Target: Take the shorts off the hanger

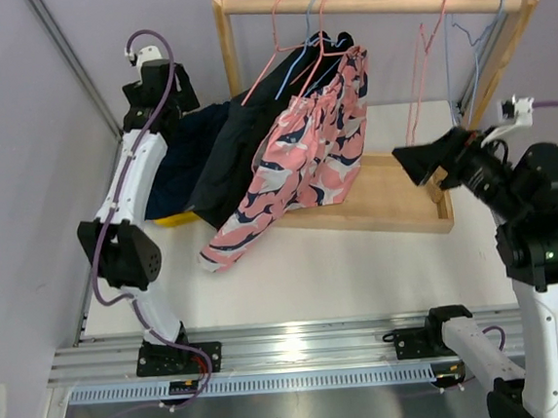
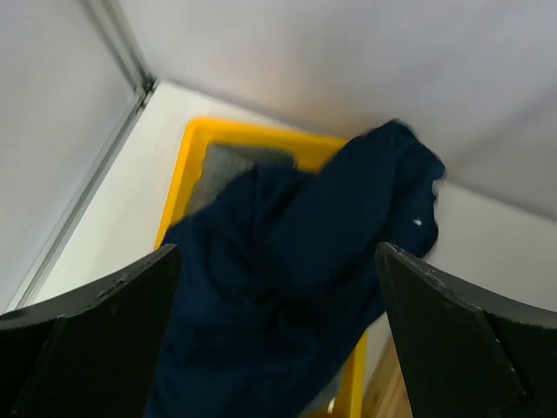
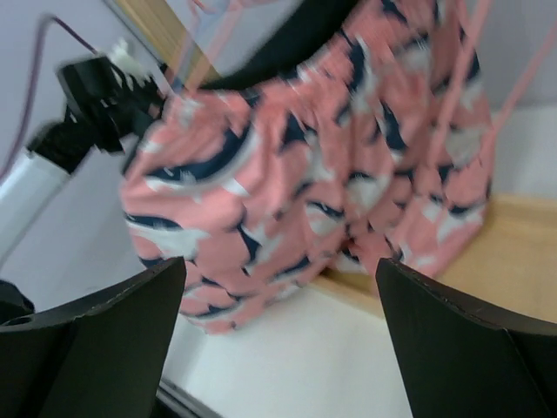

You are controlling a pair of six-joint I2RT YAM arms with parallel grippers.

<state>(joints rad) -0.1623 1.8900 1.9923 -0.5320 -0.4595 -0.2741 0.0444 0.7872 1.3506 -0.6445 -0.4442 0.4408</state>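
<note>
My right gripper is to go outward and to the left in the top view next, onto the pink hanger's wire, because the wire is bare above the pink shorts' waistband.
The pink patterned shorts [image 1: 317, 142] hang from a hanger on the wooden rack's rod [image 1: 378, 5], one leg trailing down to the table; they fill the right wrist view [image 3: 313, 157]. A dark pair [image 1: 239, 139] hangs to their left, and its edge shows in the right wrist view [image 3: 287, 39]. The navy shorts [image 1: 179, 164] lie heaped over a yellow bin [image 1: 174, 219], seen close in the left wrist view [image 2: 287, 261], with grey fabric [image 2: 228, 164] under them. My left gripper [image 1: 183, 92] [image 2: 277, 252] is open and empty above that bin. My right gripper [image 1: 424, 165] [image 3: 280, 263] is open and empty, facing the pink shorts from the right.
The yellow bin's rim [image 2: 261, 132] stands at the table's left edge by the wall. The rack's wooden base tray [image 1: 396, 204] lies between my arms. An empty pink hanger [image 1: 425, 69] and a blue one [image 1: 470, 41] hang on the rod's right part.
</note>
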